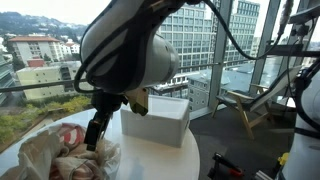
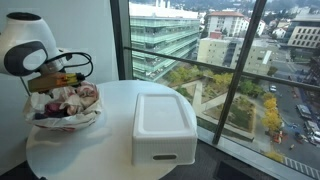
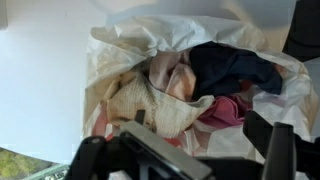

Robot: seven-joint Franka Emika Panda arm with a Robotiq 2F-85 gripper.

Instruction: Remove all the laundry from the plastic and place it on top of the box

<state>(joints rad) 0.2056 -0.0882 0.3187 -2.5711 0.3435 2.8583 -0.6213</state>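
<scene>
My gripper will go down into the open bag (image 3: 120, 45) onto the fold of pink cloth (image 3: 174, 76), since it lies uncovered between the cream knitted cloth and the navy garment.
A crumpled clear plastic bag (image 1: 35, 152) lies on the round white table and holds a pile of laundry (image 2: 68, 100). In the wrist view the bag (image 3: 120, 45) shows a cream knitted cloth (image 3: 150, 105), a dark navy garment (image 3: 232, 65) and a pink-red piece (image 3: 228, 110). A white lidded box (image 1: 157, 120) stands beside the bag; it also shows in an exterior view (image 2: 165, 122). My gripper (image 3: 200, 125) hangs just above the laundry with its fingers spread and holds nothing. It shows in both exterior views (image 1: 95, 130) (image 2: 57, 84).
The round white table (image 2: 110, 155) stands by floor-to-ceiling windows. A chair (image 1: 245, 105) stands by the glass beyond the table. The table edge is close to the bag on the near side (image 1: 15, 150).
</scene>
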